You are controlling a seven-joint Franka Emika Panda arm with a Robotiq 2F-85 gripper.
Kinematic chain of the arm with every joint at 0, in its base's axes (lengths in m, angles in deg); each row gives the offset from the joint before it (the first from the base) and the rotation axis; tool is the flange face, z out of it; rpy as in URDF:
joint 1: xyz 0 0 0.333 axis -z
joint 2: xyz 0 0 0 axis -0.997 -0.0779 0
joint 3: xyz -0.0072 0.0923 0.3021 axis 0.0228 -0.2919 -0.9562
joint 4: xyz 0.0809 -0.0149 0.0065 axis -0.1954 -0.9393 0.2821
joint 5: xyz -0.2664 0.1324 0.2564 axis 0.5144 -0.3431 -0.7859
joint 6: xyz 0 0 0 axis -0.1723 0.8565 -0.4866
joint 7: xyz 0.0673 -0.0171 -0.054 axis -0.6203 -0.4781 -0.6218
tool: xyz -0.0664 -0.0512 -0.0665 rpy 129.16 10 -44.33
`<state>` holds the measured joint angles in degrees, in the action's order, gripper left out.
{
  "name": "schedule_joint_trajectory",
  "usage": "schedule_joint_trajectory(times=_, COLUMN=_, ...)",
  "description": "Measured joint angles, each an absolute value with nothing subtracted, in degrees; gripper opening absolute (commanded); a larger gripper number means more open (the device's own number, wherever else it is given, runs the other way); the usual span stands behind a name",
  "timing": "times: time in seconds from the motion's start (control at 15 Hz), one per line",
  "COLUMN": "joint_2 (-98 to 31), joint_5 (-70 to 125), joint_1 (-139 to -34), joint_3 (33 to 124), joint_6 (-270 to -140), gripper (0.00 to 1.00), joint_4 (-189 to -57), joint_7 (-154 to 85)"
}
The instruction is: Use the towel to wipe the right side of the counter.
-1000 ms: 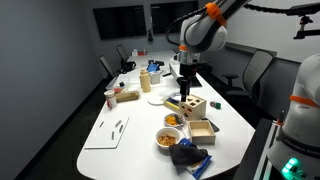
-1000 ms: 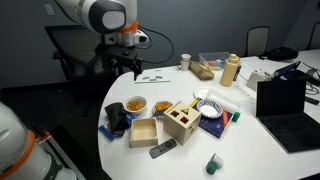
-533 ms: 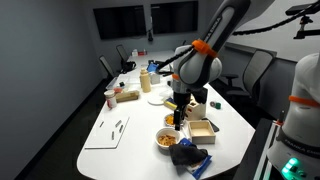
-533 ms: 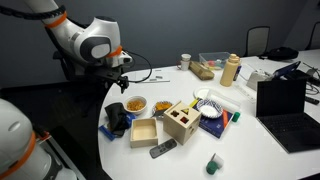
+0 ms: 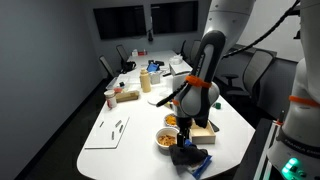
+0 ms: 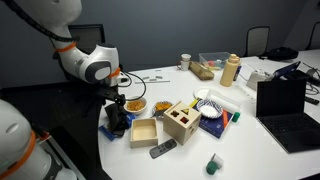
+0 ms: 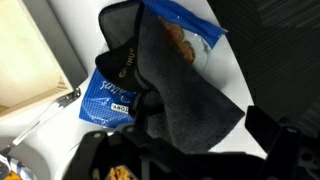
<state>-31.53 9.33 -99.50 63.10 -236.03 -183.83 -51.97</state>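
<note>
Next, my gripper moves down open onto the dark grey towel's upper end (image 6: 115,110) (image 7: 198,127) and closes there, as its spread fingers stand on either side of the cloth.
The dark grey towel (image 7: 185,100) lies crumpled at the end of the white table, half over blue snack bags (image 7: 105,98). It shows in both exterior views (image 5: 186,155) (image 6: 116,121). My gripper (image 7: 190,150) is low, right above the towel, with its fingers spread apart on either side of the cloth. It is open and holds nothing. In both exterior views the gripper (image 5: 183,136) (image 6: 113,106) hangs just over the towel and hides part of it.
Next to the towel stand an open wooden box (image 6: 143,132), a bowl of snacks (image 6: 134,104) and a wooden block with holes (image 6: 182,120). A remote (image 6: 162,149), a laptop (image 6: 285,100) and a white sheet (image 5: 108,132) also lie on the table. The table's edge (image 7: 245,60) is close to the towel.
The arm has swung from the middle of the table to its end and come down over the towel. The towel has not moved.
</note>
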Motion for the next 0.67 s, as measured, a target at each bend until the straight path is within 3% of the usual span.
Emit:
schedule_joint_trajectory(times=0.27, joint_2=-37.8, joint_5=14.2, joint_1=-98.2, joint_3=63.1, joint_6=-238.5, gripper=1.00, joint_4=-181.2, joint_7=-48.6)
schedule_joint_trajectory(times=0.33, joint_2=-39.1, joint_5=15.2, joint_1=-97.9, joint_3=63.1, joint_6=-238.9, gripper=0.75, joint_4=-180.4, joint_7=-48.0)
schedule_joint_trajectory(times=0.4, joint_2=-40.3, joint_5=16.0, joint_1=-97.7, joint_3=63.2, joint_6=-239.1, gripper=0.74, joint_4=-179.6, joint_7=-47.5)
schedule_joint_trajectory(times=0.67, joint_2=-43.4, joint_5=18.5, joint_1=-97.5, joint_3=63.6, joint_6=-239.1, gripper=0.42, joint_4=-177.1, joint_7=-46.2)
